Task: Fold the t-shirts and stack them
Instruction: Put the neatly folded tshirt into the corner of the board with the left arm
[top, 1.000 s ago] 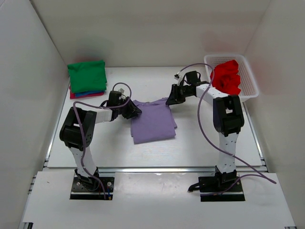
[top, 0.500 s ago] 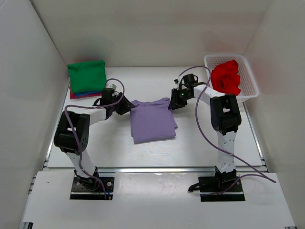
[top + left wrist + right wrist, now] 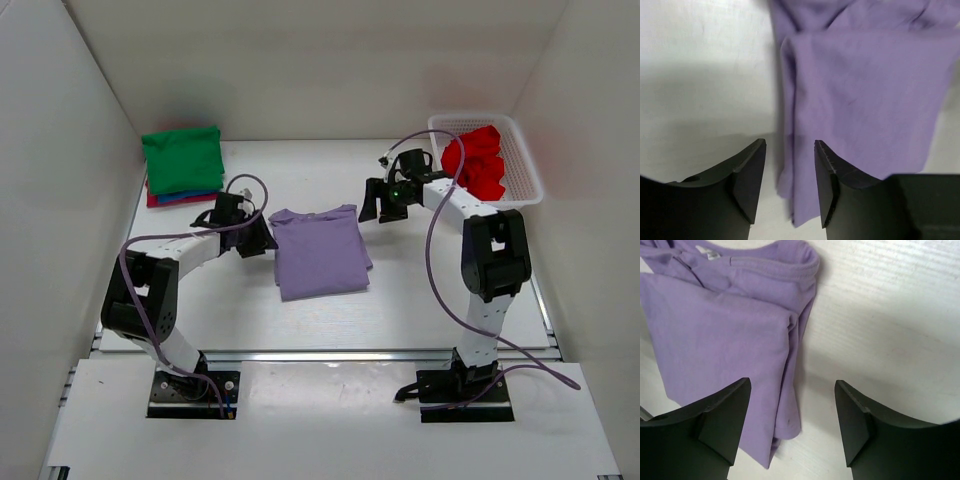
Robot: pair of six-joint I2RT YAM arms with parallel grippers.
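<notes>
I need to lower my left gripper and shift it toward the shirt, then close it on the shirt's folded side edge point(image 3: 278, 253) point(image 3: 792, 138), which runs between my open fingers.
A lavender-purple t-shirt point(image 3: 320, 253) lies partly folded in the middle of the table. It also shows in the left wrist view point(image 3: 865, 80) and the right wrist view point(image 3: 715, 340). My left gripper point(image 3: 262, 238) is open and empty at the shirt's left edge. My right gripper point(image 3: 376, 203) is open and empty just off the shirt's far right corner. A folded stack with the green t-shirt point(image 3: 183, 160) on top, blue and magenta edges beneath, sits at the far left. A crumpled red t-shirt point(image 3: 478, 162) lies in the white basket point(image 3: 525, 175).
White walls close in the table on the left, back and right. The basket stands at the far right corner. A metal rail point(image 3: 330, 352) runs along the table's near edge.
Both grippers have drawn back off the purple shirt: the left one leftwards, the right one slightly to the right. The shirt stays flat.
</notes>
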